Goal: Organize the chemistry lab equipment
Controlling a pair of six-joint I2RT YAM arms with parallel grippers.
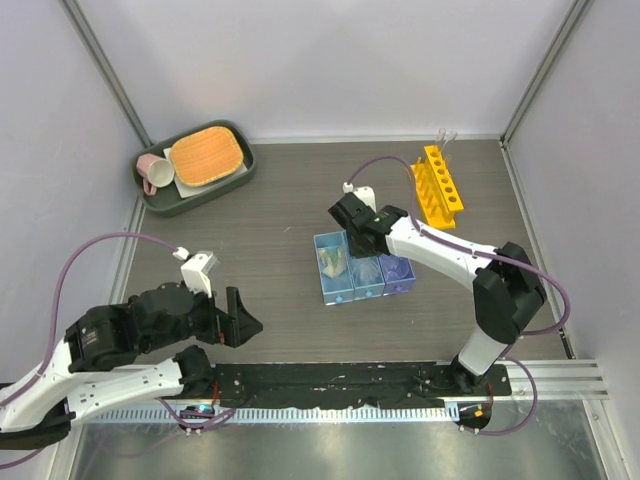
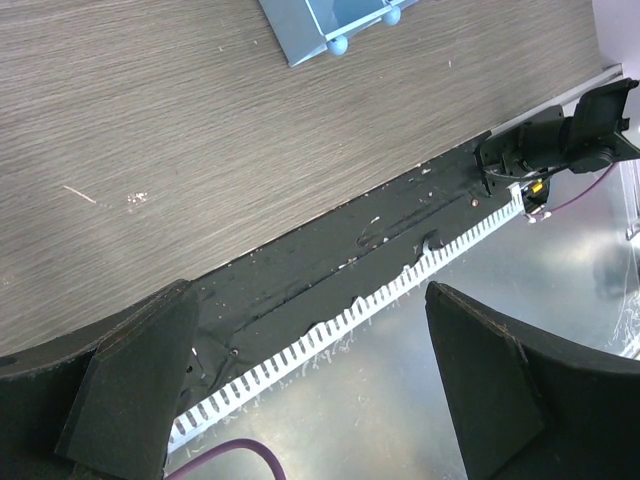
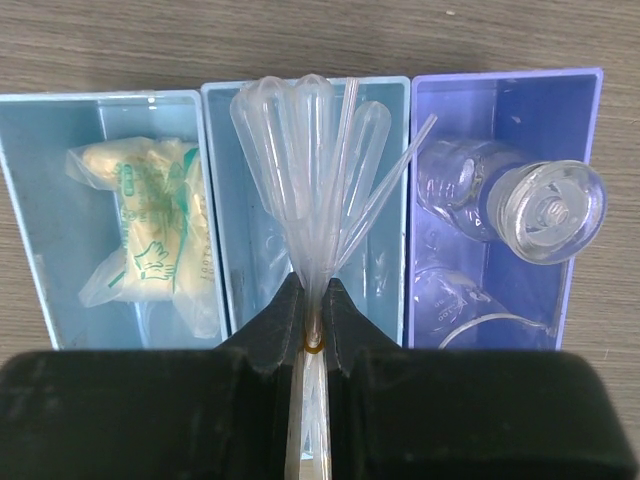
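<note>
I should next lower the pipette bundle (image 3: 310, 150) in my right gripper between the sides of the tray's middle section, because that section is empty.
The blue three-compartment tray (image 1: 331, 289) sits mid-table; it also shows in the right wrist view (image 3: 212, 180). My right gripper (image 3: 312, 300) is shut on the clear pipette bundle (image 3: 310, 150), held at its rubber band over the middle compartment. The right compartment holds small clear beakers (image 3: 520, 205). The left compartment holds a bagged pair of gloves (image 3: 150, 230). The yellow-orange test tube rack (image 1: 440, 187) stands at the back right with thin clear tubes (image 1: 444, 136) at its far end. My left gripper (image 1: 243, 318) is open and empty near the table's front edge.
A grey tray (image 1: 236, 174) with an orange pad (image 1: 207, 155) and a pink mug (image 1: 154, 174) sits at the back left. A black strip (image 2: 330, 260) and a white toothed rail (image 2: 360, 305) run along the table's near edge. Grey walls enclose the table.
</note>
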